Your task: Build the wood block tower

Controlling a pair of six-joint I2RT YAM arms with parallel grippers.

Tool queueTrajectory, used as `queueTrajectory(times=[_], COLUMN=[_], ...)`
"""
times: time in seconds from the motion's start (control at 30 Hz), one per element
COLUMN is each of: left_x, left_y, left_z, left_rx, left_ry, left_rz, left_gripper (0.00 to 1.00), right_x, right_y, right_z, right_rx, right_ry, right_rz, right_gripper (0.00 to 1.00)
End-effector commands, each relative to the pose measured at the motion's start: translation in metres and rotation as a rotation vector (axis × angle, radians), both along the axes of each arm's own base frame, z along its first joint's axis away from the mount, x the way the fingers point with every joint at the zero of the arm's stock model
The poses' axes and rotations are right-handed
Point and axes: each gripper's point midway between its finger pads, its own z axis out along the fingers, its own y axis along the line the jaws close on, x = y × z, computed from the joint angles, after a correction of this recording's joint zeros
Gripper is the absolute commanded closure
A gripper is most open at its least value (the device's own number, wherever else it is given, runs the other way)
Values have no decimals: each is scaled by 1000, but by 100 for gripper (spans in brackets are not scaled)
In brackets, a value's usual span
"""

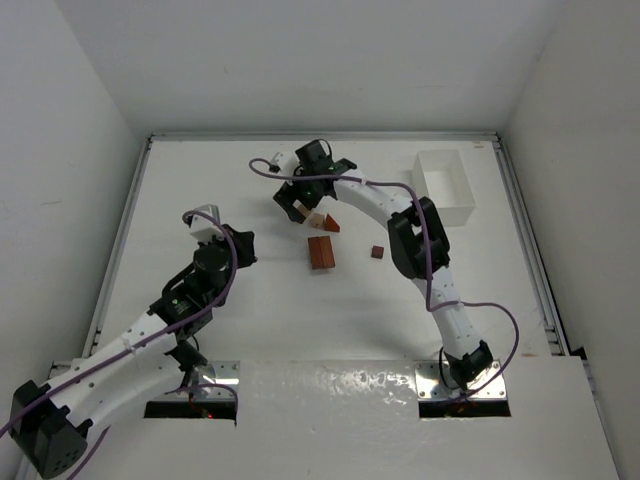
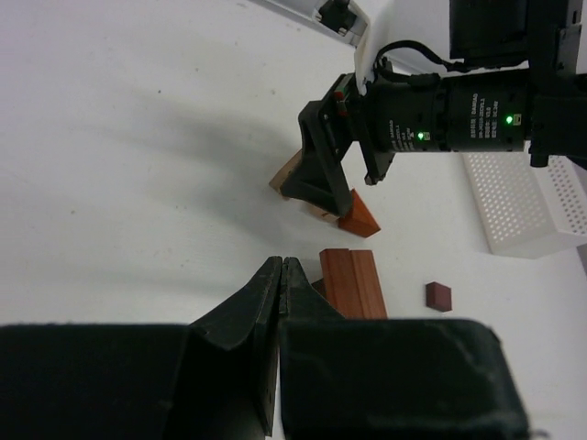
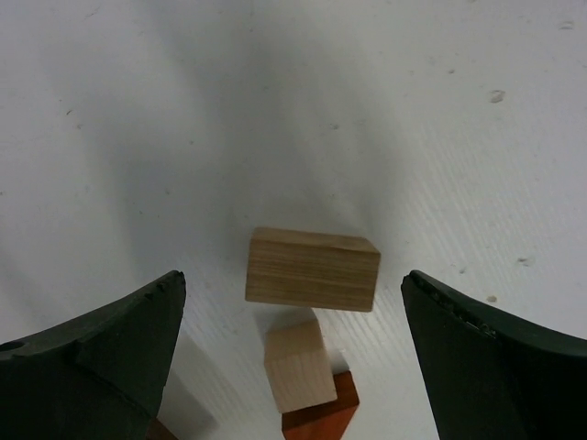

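Note:
Next, my right gripper will lower around the tan bar and close on both ends, as the bar lies between my spread fingers with a gap at each end.
My right gripper [image 1: 305,212] is open over a small cluster of blocks at the table's far middle. In the right wrist view a tan bar [image 3: 313,269], a pale cube [image 3: 299,366] and a reddish-brown block [image 3: 321,417] lie between its spread fingers [image 3: 110,344], touching none. Two reddish-brown bars [image 1: 321,253] lie side by side just nearer, also in the left wrist view [image 2: 354,282]. A small dark brown cube [image 1: 377,252] sits to their right, also in the left wrist view [image 2: 438,295]. My left gripper [image 2: 282,270] is shut and empty, left of the bars.
A white plastic rectangular box [image 1: 445,184] stands at the back right, also in the left wrist view [image 2: 523,206]. White walls enclose the table on three sides. The right arm's links arch over the table's right middle.

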Motion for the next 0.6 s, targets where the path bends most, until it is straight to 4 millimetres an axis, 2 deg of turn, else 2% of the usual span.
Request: queueTrajectory(times=[0.0,0.13,0.23,0.47,0.57], left_x=[3,3,4,4,3], left_y=[-3,-3,-4,-7,-8], left_z=[4,5,6,4,5], left_rx=[-3,-7,-7,-10,-13], left_ry=[-8,-17,-17,-16,-17], left_rz=[-2,-1,-7,-21,-27], left_gripper=[100,100,100,100,100], right_x=[5,0,4,12,10], right_y=[12,15,14,10,9], right_z=[0,-13,-22,-21,-23], right_rx=[-23,-9,-21,-17,-19], right_ry=[-36,-13,-26,-48,-40], right_rz=[24,10,-29,-97,-101], right_gripper=[1,2,7,10,19])
